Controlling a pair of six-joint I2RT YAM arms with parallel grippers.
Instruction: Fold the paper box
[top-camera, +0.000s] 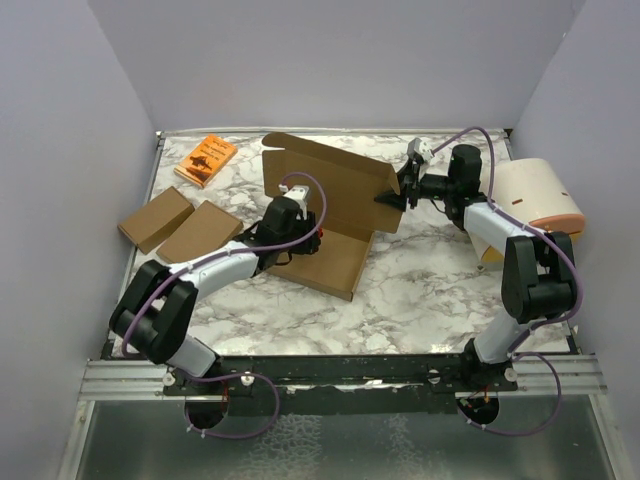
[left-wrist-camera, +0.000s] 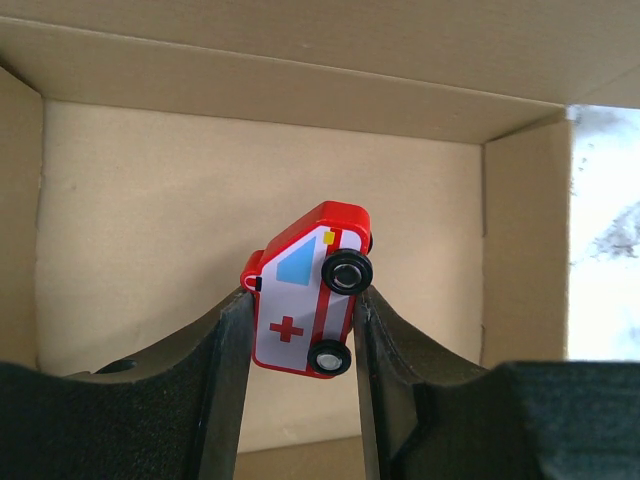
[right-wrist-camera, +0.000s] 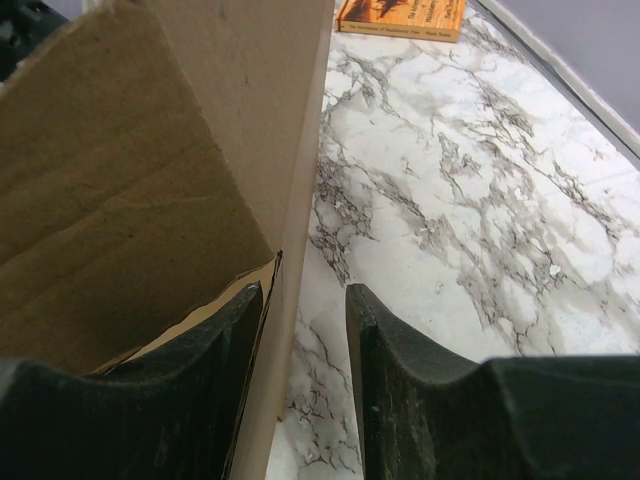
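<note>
The toy ambulance comes down toward the paper box's bottom (top-camera: 322, 260) (left-wrist-camera: 262, 233) next, and my left gripper opens there.
The paper box (top-camera: 338, 262) lies in the middle of the table as a shallow brown tray, its lid (top-camera: 335, 180) standing upright at the back. My left gripper (top-camera: 300, 238) hovers over the tray, shut on a small red and white toy ambulance (left-wrist-camera: 292, 312) pinched between the fingers (left-wrist-camera: 232, 350). The box floor (left-wrist-camera: 180, 230) and walls fill the left wrist view. My right gripper (top-camera: 393, 198) is at the lid's right end. Its jaws straddle the lid's edge (right-wrist-camera: 295, 150), one finger (right-wrist-camera: 215, 360) inside against the cardboard and the other still clear of it, closing on the edge.
A small orange book (top-camera: 206, 159) lies at the back left and also shows as the book (right-wrist-camera: 400, 14) in the right wrist view. Two folded brown boxes (top-camera: 178, 226) sit at the left edge. A white and orange roll (top-camera: 538, 195) stands at the right.
</note>
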